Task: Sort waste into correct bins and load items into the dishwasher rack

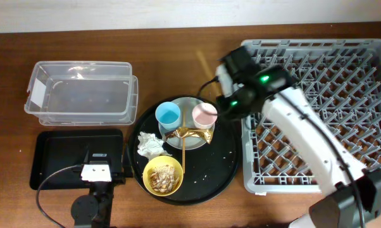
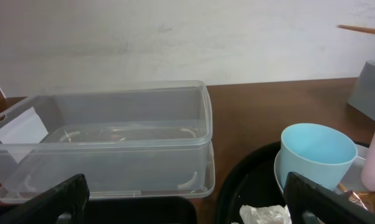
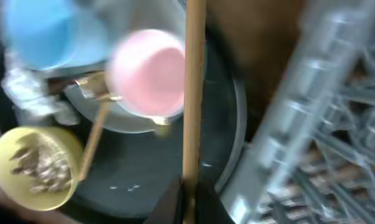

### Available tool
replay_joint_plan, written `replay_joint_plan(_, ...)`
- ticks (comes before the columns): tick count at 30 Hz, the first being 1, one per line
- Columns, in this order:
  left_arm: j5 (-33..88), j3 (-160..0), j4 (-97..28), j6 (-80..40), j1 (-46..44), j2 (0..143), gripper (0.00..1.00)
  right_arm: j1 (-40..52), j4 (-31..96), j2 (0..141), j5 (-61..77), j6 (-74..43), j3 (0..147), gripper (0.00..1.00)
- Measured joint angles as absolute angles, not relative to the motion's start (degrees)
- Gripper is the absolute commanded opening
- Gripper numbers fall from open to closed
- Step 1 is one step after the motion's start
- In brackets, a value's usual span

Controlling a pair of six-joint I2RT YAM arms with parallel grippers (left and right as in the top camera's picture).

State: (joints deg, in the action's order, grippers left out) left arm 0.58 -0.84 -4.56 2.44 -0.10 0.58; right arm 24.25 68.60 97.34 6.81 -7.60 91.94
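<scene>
I will next move the utensil in my right gripper across to the rack's edge by the tray, to the right in the overhead view. Then I will lower it and let it go.
My right gripper is shut on a thin wooden stick and holds it above the round black tray's right side, next to the grey dishwasher rack. In the overhead view the stick juts out blurred past the gripper. On the tray a light-blue cup and a pink cup stand on a grey plate with gold foil. White tissue, a yellow bowl with scraps and another wooden stick lie there. My left gripper is open and empty over the flat black tray.
The clear tub with a white label stands at the back left, also in the left wrist view. The round black tray sits between the bins and the rack. A black cable runs by the left arm base.
</scene>
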Motion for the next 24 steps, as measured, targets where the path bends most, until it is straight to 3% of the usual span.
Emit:
replay_joint_plan(5,0.58,-0.84,-4.56,2.44,-0.1,0.58,0.99,6.44,70.67,97.36,5.41,-7.46,91.94,0.04)
replay_joint_plan(14,0.58,-0.84,-4.56,2.44,-0.1,0.58,0.99,6.28,58.78,97.34,8.03,-6.63,76.9,0.08)
replay_joint_plan(16,0.58,-0.84,-4.56,2.44,-0.1,0.58,0.99,6.28,58.28,97.36,8.51,-6.37,76.01,0.31)
replay_joint_plan(19,0.58,-0.84,-4.56,2.44,-0.1,0.58,0.99,6.28,58.24,97.36,8.93,-5.96,75.99,0.52)
replay_joint_plan(20,0.58,-0.84,-4.56,2.44,-0.1,0.58,0.99,6.28,58.24,97.36,8.93,-5.98,75.99,0.86)
replay_joint_plan(21,0.58,-0.84,-4.56,2.44,-0.1,0.58,0.99,6.31,58.24,97.36,9.08,-5.98,75.99,0.98)
replay_joint_plan(23,0.58,-0.84,-4.56,2.44,-0.1,0.58,0.99,6.28,58.24,97.36,10.7,-5.89,75.99,0.98)
replay_joint_plan(24,0.58,-0.84,-4.56,2.44,-0.1,0.58,0.99,6.31,58.24,97.36,12.03,-5.93,75.99,0.82)
